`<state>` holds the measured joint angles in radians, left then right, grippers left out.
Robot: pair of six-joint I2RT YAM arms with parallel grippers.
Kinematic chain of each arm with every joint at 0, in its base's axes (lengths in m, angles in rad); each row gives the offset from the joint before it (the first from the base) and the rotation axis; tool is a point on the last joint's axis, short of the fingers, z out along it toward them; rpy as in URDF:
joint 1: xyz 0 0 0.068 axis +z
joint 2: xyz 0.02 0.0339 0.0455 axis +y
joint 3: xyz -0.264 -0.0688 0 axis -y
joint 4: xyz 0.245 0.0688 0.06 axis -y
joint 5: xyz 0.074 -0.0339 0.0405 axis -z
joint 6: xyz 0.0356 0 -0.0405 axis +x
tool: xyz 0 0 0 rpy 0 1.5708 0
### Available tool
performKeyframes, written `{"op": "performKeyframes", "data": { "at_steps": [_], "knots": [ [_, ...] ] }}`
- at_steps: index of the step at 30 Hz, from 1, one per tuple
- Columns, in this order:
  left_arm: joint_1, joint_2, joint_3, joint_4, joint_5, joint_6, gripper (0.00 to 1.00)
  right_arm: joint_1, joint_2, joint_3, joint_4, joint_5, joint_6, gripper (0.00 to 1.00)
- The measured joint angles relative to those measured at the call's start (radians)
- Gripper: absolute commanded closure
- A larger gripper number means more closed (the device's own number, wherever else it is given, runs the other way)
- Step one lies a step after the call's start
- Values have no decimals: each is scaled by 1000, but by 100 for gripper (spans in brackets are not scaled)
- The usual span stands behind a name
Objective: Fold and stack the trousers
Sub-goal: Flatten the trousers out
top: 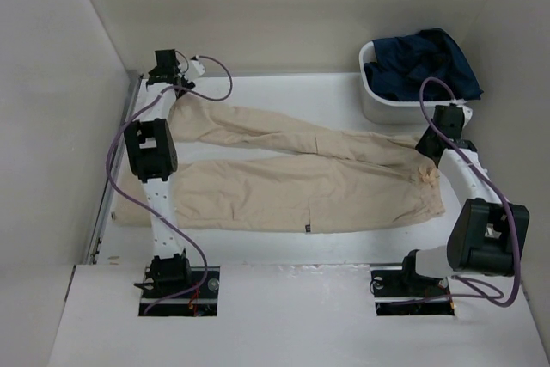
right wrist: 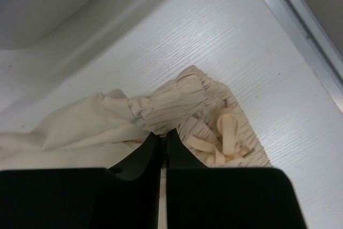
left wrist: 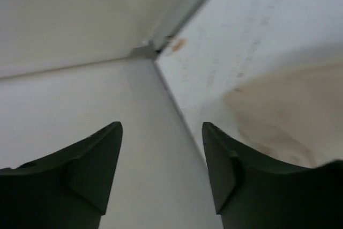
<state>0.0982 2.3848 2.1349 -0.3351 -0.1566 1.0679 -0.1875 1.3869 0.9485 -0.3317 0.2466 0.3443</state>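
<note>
My left gripper needs to move back and down next, turning its fingers away from the wall, because the far trouser leg's near hem corner (top: 178, 136) is below and back.
Beige trousers (top: 309, 180) lie spread flat on the white table (top: 284, 242), waistband to the right and both legs running left. My right gripper (top: 428, 150) is shut on the gathered elastic waistband (right wrist: 179, 97) at its far corner; its own view (right wrist: 164, 134) shows the jaws closed on a pinch of fabric, with the drawstring (right wrist: 228, 132) loose beside it. My left gripper (top: 176, 88) is at the far left corner of the table, near the end of the upper trouser leg. In its own view (left wrist: 162, 132) it is open and empty, with beige cloth (left wrist: 284, 116) to its right.
A white bin (top: 378, 105) holding dark blue clothing (top: 425, 64) stands at the back right, just behind my right gripper. Enclosure walls (top: 60, 109) close in the left, back and right. A metal rail (right wrist: 305, 25) runs along the table's right edge.
</note>
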Motion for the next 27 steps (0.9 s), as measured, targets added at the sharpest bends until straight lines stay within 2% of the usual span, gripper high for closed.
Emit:
{"op": "performKeyframes", "data": {
  "at_steps": [4, 9, 13, 16, 23, 27],
  "knots": [
    [5, -11, -130, -44, 64, 4, 34, 47, 3, 0, 0, -1, 5, 100],
    [74, -301, -412, -235, 177, 162, 39, 63, 7, -2, 0, -3, 24, 100],
    [134, -459, -477, -340, 174, 290, 41, 65, 7, -2, 1, -4, 30, 100],
    [145, -451, -495, -340, 164, 334, 39, 65, 6, -5, 3, -5, 30, 100],
    [83, -292, -514, -344, 166, 372, 39, 58, -26, -56, 3, -12, 34, 100],
    [73, -267, -537, -342, 164, 384, 38, 51, -29, -63, 3, -12, 38, 100]
  ]
}}
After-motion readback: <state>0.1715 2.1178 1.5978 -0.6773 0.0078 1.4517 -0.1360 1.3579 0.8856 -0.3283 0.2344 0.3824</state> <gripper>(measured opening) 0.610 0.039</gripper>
